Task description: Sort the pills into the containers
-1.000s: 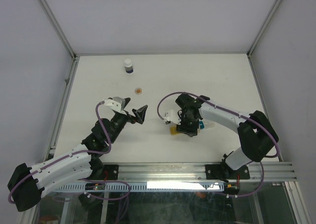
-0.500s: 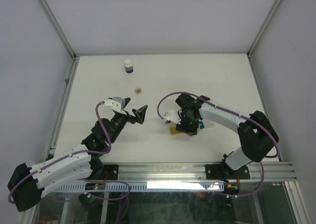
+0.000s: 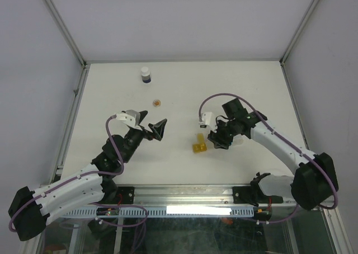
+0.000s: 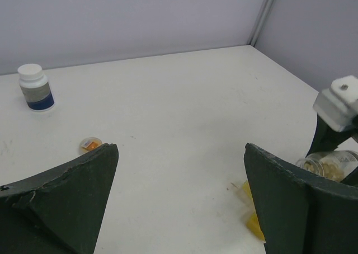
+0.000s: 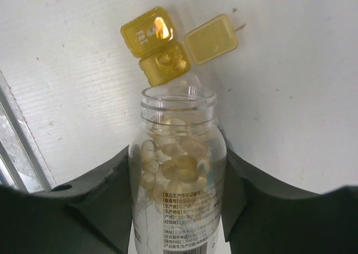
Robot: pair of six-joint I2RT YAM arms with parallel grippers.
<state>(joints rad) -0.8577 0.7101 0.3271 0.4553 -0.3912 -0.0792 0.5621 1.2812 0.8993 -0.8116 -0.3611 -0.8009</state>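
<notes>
My left gripper is open and should reach outward, tilt to point down and lower its fingers around the orange-centred cap (image 3: 156, 103) (image 4: 90, 144), because the cap is lying flat on the tabletop.
My right gripper (image 3: 219, 140) is shut on a clear open-mouthed bottle (image 5: 179, 170) of pale yellow pills, held just right of the yellow containers (image 3: 198, 145). In the right wrist view one yellow box (image 5: 146, 33) is closed. The one beside it (image 5: 165, 64) is open with its lid (image 5: 211, 38) flipped back and pills inside. The bottle's mouth points at the open box from just short of it. The teal and clear containers are hidden. My left gripper (image 3: 154, 128) is open and empty, left of the yellow boxes (image 4: 251, 209).
A small white bottle with a dark blue band (image 3: 145, 75) stands at the back left, also in the left wrist view (image 4: 36, 87). A small round orange-centred cap (image 3: 157, 102) lies in front of it. The metal rail (image 5: 11, 153) runs along the table's near edge.
My right arm has lifted with the pill bottle, uncovering the yellow containers. The left arm has barely moved.
</notes>
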